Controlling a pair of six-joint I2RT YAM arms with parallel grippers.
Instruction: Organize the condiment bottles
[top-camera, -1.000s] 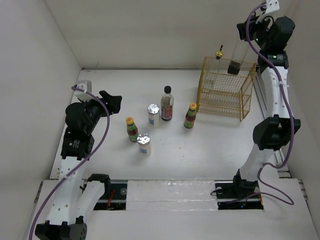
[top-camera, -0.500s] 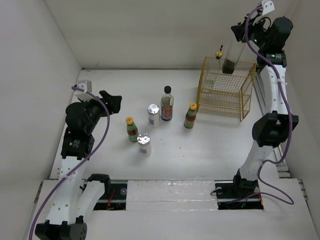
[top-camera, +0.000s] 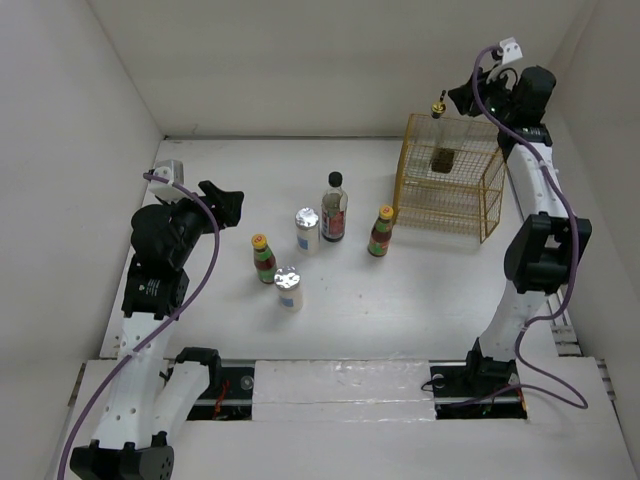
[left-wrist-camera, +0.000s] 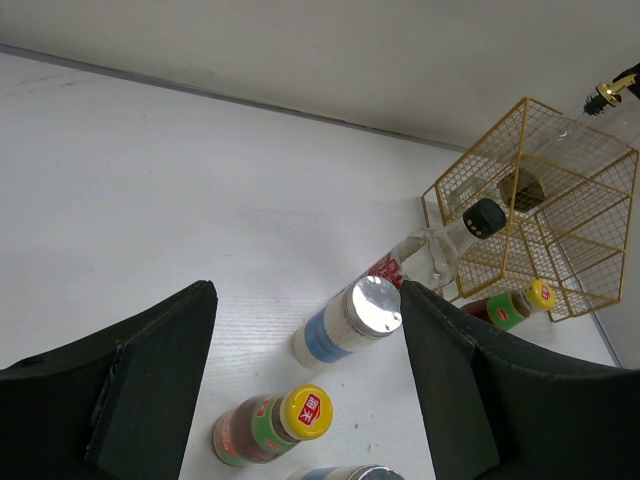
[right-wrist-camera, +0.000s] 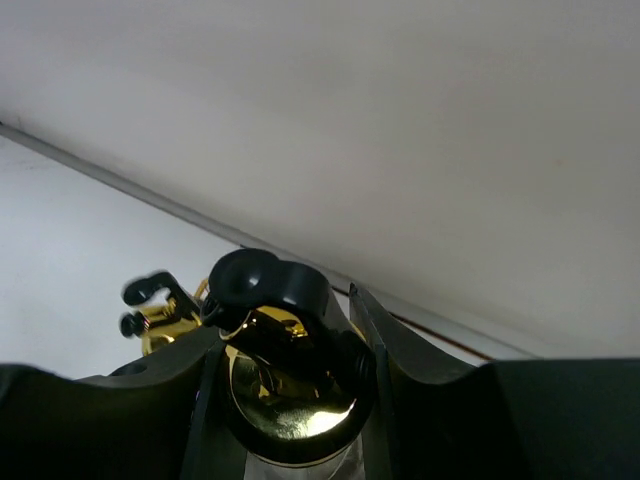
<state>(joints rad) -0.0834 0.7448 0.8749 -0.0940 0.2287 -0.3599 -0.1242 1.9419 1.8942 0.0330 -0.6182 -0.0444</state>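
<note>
The dark end of the tall clear bottle (top-camera: 445, 158) is hanging inside the yellow wire basket, so the robot's right gripper should next lower the bottle and let go of it there, beside the second gold spout.
My right gripper (top-camera: 478, 97) is shut on the gold spout of a tall clear bottle (top-camera: 445, 158). The bottle's dark lower end hangs inside the yellow wire basket (top-camera: 490, 200). In the right wrist view the spout (right-wrist-camera: 285, 375) fills the gap between the fingers. A second gold spout (top-camera: 438, 105) rises at the basket's back left corner. On the table stand a dark black-capped bottle (top-camera: 334, 207), two silver-lidded jars (top-camera: 307, 229) (top-camera: 288, 288) and two red yellow-capped bottles (top-camera: 263, 257) (top-camera: 381, 231). My left gripper (top-camera: 225, 200) hangs open to their left, holding nothing.
The basket stands near the back right corner. White walls close in the table on the left, back and right. In the left wrist view a jar (left-wrist-camera: 350, 320) and a red bottle (left-wrist-camera: 272, 427) lie just ahead of the open fingers.
My right gripper has moved left and down with the tall clear bottle, lowering its bottom end into the basket. The left arm and the standing bottles have not moved.
</note>
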